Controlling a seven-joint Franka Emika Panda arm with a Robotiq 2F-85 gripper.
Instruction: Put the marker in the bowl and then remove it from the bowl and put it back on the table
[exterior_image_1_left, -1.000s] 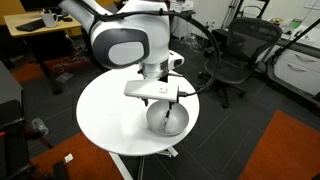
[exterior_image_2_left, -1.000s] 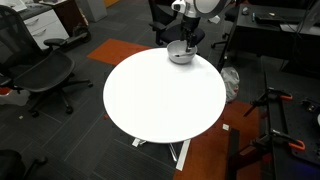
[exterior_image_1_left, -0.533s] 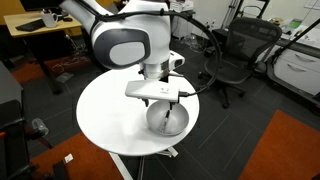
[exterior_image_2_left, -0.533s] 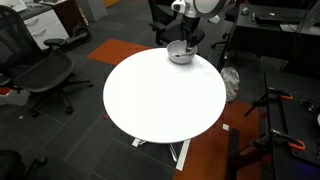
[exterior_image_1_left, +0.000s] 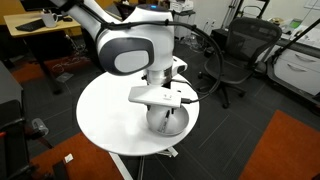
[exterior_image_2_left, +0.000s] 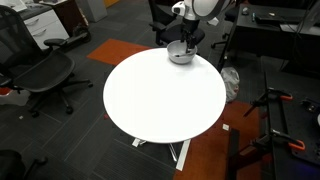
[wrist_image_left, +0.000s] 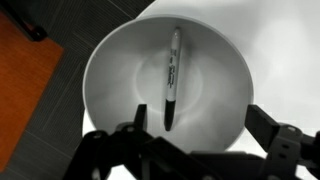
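I need to lower my gripper into the bowl (wrist_image_left: 110, 70) and shift it left in the wrist view onto the marker's black end (wrist_image_left: 169, 113), because that end is off-centre between my spread fingers.
The black marker (wrist_image_left: 172, 80) lies loose inside the light-grey bowl (wrist_image_left: 110, 70). It points from the far rim toward the centre. The bowl stands near the edge of the round white table (exterior_image_1_left: 105, 115) in both exterior views (exterior_image_1_left: 170, 124) (exterior_image_2_left: 181, 55). My gripper (wrist_image_left: 205, 128) hangs directly over the bowl (exterior_image_1_left: 166, 108) (exterior_image_2_left: 187, 42). Its fingers are spread wide and hold nothing. The marker's near tip lies just beyond the left finger. The marker is clearly visible in the exterior views.
Black office chairs (exterior_image_1_left: 232, 55) (exterior_image_2_left: 45, 75) stand around the table (exterior_image_2_left: 160, 100). A wooden desk (exterior_image_1_left: 40, 25) is at the back. Orange carpet patches (exterior_image_1_left: 290, 150) lie on the dark floor. The bowl sits close to the table's edge.
The arm has shifted slightly sideways and down over the bowl. The marker and bowl have not moved.
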